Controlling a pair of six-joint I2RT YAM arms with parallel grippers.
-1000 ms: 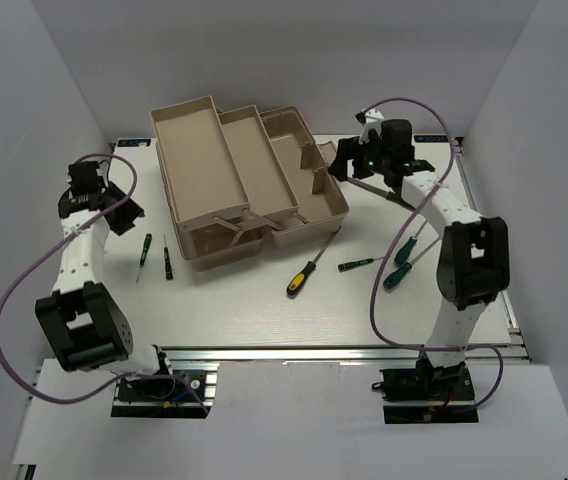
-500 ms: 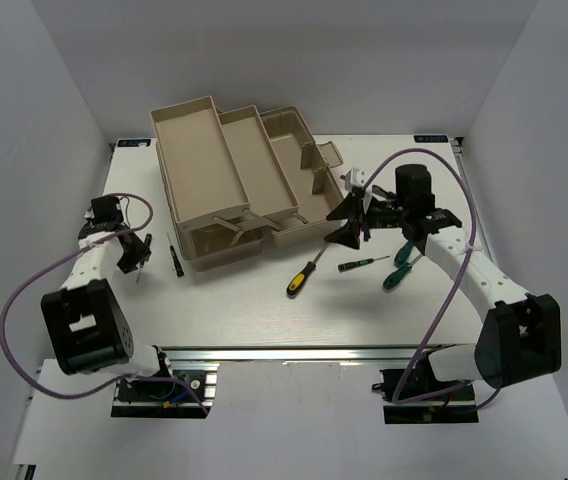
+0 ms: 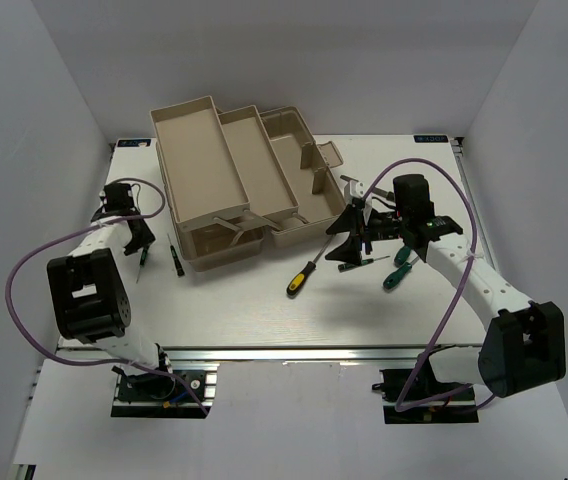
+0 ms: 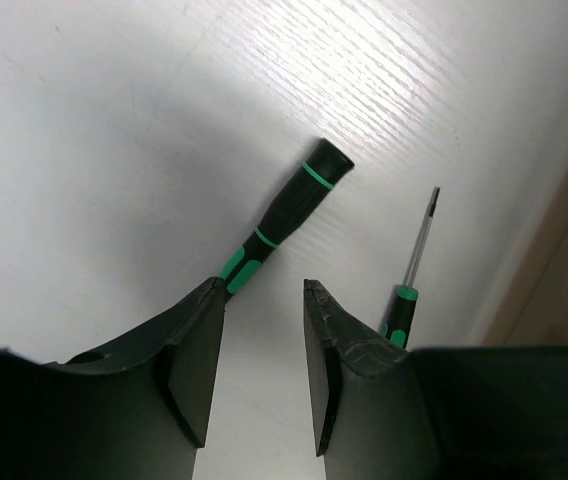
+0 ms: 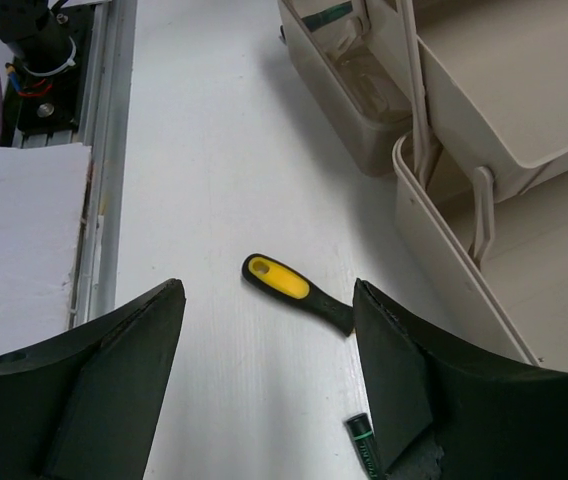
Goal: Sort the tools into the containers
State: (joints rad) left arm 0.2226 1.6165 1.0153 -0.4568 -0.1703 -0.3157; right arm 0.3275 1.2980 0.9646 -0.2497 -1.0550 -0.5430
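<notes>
The driver's green-marked handle (image 3: 143, 257) (image 4: 254, 253) is still just past one gripper finger, so I need to lower my left gripper onto it next, with the handle between the open fingers.
My left gripper (image 3: 140, 238) (image 4: 261, 290) hovers open low over the table, with nothing between its fingers. A short dark green-marked driver (image 4: 286, 212) lies just past the left fingertip. A second one (image 3: 174, 258) (image 4: 409, 290) lies to its right, beside the toolbox (image 3: 234, 180). My right gripper (image 3: 345, 243) (image 5: 267, 292) is wide open above the yellow-and-black screwdriver (image 3: 302, 276) (image 5: 296, 291), whose handle shows between the fingers without touching them. Green-handled screwdrivers (image 3: 397, 274) lie under the right arm.
The beige toolbox stands open at the back, its tiers folded out to the left, and its wall (image 5: 444, 250) sits close on the right gripper's left side. The end of a green-marked tool (image 5: 364, 440) lies by the right finger. The aluminium rail (image 3: 314, 352) runs along the table's near edge.
The right arm swung from behind the toolbox's right end forward over the yellow screwdriver. The left gripper came down to the small drivers.
</notes>
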